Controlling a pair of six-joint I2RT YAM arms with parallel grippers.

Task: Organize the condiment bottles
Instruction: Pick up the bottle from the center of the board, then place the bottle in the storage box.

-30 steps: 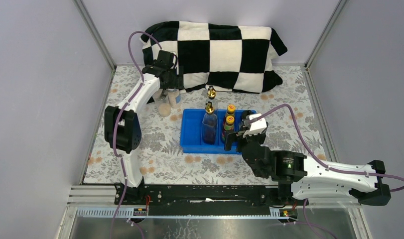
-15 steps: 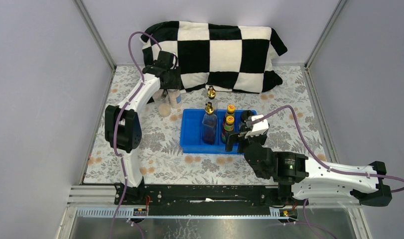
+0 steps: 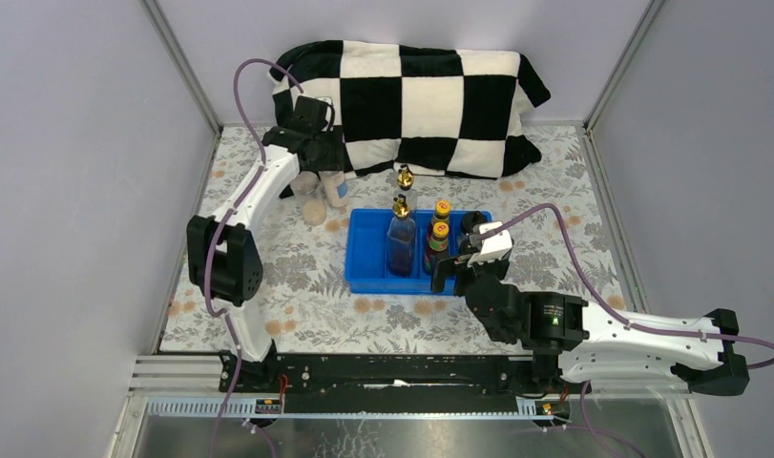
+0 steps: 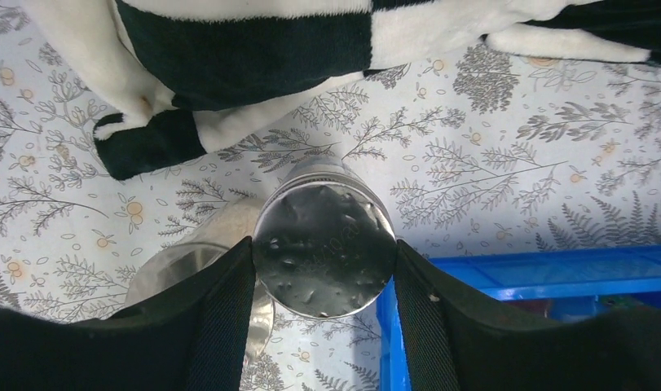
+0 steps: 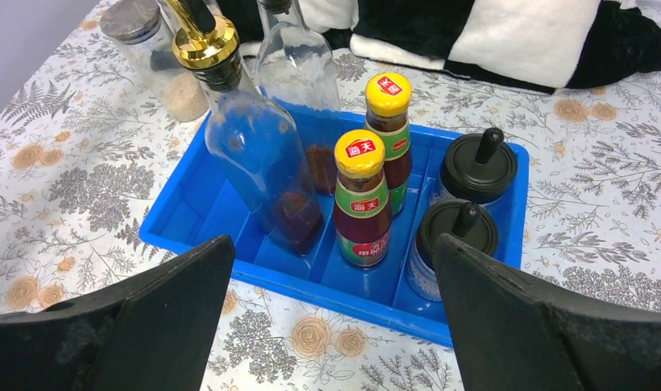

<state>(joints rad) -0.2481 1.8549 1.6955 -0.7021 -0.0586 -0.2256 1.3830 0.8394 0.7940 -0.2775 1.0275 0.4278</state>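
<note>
I will move the grey-lidded jar back and down into the empty tray section's far end (image 3: pixel 371 232), which is to the right of my left gripper in the top view.
My left gripper (image 4: pixel 323 259) is shut on a clear grey-lidded jar (image 4: pixel 323 232), one finger on each side of the lid; in the top view this jar (image 3: pixel 336 189) is left of the blue tray (image 3: pixel 364 256). A second jar (image 4: pixel 188 261) stands right beside it. In the tray stand two gold-topped bottles (image 5: pixel 257 155) (image 5: pixel 298 61), two yellow-capped sauce bottles (image 5: pixel 362 199) (image 5: pixel 388 130) and two black-capped shakers (image 5: pixel 457 236) (image 5: pixel 478 167). My right gripper (image 5: pixel 331 326) hangs open just in front of the tray's near rim, holding nothing.
A black-and-white checkered cushion (image 3: pixel 421 100) lies along the back of the floral tablecloth (image 3: pixel 297 305), close behind the jars. The tray's left compartment (image 5: pixel 204 212) holds nothing. Grey walls close in the left, right and back sides.
The left gripper's fingers have come together onto the jar's lid, and the left arm has shifted slightly left. The right arm has barely moved.
</note>
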